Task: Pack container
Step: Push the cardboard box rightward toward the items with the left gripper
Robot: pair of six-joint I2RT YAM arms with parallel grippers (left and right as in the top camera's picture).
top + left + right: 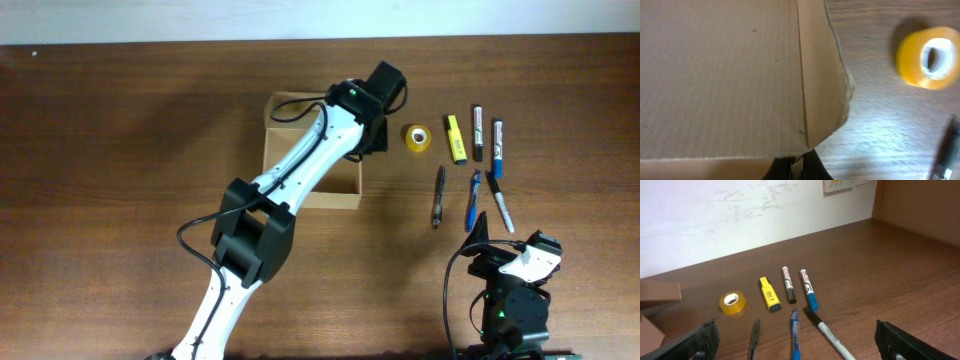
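My left gripper should next move the box's right side toward the yellow tape roll (418, 138) (928, 58), pulling the box along. Then I will open and let go of the box's right side.
The container (282, 140) is a tan cardboard box, open, left of the table's middle. My left arm reaches across it. My left gripper (372, 135) is at the box's right edge. In the left wrist view the two black fingers (799, 159) are shut on the edge of the box's cardboard flap (820, 75), with the tan board between them. My right gripper (510, 242) is wide open and empty near the front right edge. Its fingers frame the right wrist view (800, 340).
Right of the box lie a yellow tape roll (417, 137), a yellow highlighter (456, 139), a black marker (477, 132), a blue marker (497, 148), a dark pen (438, 196), a blue pen (472, 200) and a white marker (500, 206).
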